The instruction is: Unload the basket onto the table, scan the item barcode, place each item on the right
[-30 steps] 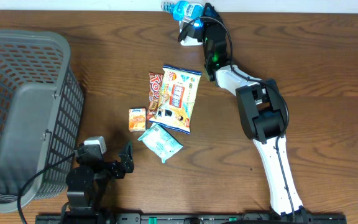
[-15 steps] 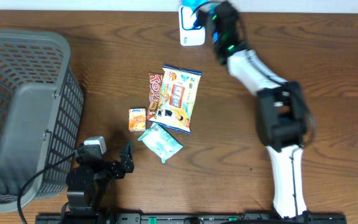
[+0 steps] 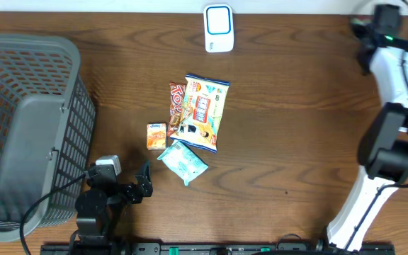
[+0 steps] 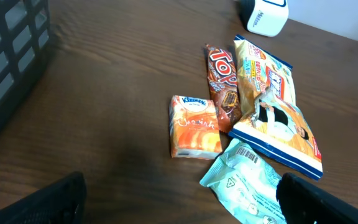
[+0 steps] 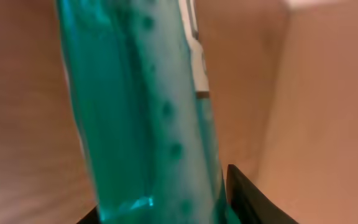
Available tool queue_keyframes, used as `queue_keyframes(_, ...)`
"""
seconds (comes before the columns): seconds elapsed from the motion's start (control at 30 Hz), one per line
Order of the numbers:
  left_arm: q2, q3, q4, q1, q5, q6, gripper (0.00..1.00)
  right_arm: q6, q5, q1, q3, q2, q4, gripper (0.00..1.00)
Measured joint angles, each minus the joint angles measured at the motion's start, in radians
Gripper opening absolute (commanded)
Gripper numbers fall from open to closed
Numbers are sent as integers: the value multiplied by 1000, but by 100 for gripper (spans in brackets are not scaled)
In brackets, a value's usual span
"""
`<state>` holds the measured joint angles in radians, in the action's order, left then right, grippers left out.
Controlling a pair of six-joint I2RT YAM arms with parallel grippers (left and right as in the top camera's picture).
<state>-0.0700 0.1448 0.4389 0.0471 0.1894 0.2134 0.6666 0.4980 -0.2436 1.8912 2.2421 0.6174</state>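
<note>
The robot next needs to carry the bottle (image 5: 142, 93) in its right gripper to the clear, bare table below and to the gripper's right in the overhead view, then lower it and let it go.
My right gripper (image 3: 365, 35) is up at the table's far right back corner. In the right wrist view it (image 5: 166, 208) is shut on a translucent blue-green bottle (image 5: 142, 93), which fills the space between the dark fingers (image 5: 250, 199). From overhead the bottle is hidden by the arm. The white scanner (image 3: 219, 28) with a blue face stands at the back centre, well left of that gripper, and shows as the scanner (image 4: 264, 14) in the left wrist view. My left gripper (image 3: 142, 185) rests open near the front left; its fingers (image 4: 312, 199) hold nothing.
A grey mesh basket (image 3: 27, 127) fills the left side. In the middle lie a snack bag (image 3: 202, 113), a chocolate bar (image 3: 176, 106), an orange tissue pack (image 3: 156, 136) and a teal packet (image 3: 183, 161), the last just ahead of the left gripper.
The right arm has swung from the scanner at the back centre over to the far right back corner, carrying the bottle. The left arm has not moved.
</note>
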Motion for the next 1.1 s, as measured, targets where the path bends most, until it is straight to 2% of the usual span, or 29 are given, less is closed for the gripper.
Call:
queue_keyframes(0.13, 0, 0, 0, 0, 0, 0, 98, -90, -10, -125, -47, 9, 4, 9)
queue_keyframes(0.47, 0, 0, 0, 0, 0, 0, 98, -181, -65, -313, -235, 9, -99, 13)
queue_keyframes(0.67, 0, 0, 0, 0, 0, 0, 98, -212, -55, -407, -307, -1, -167, 22)
queue_keyframes(0.73, 0, 0, 0, 0, 0, 0, 98, -230, -53, -432, -316, -5, -171, 30)
queue_keyframes(0.8, 0, 0, 0, 0, 0, 0, 98, -255, -53, -452, -317, -6, -171, 43)
queue_keyframes(0.83, 0, 0, 0, 0, 0, 0, 98, -269, -53, -462, -319, -6, -172, 61)
queue_keyframes(0.93, 0, 0, 0, 0, 0, 0, 98, -291, -35, -483, -322, -13, -178, 99)
queue_keyframes(1.1, 0, 0, 0, 0, 0, 0, 98, -309, -32, -475, -323, -35, -174, 99)
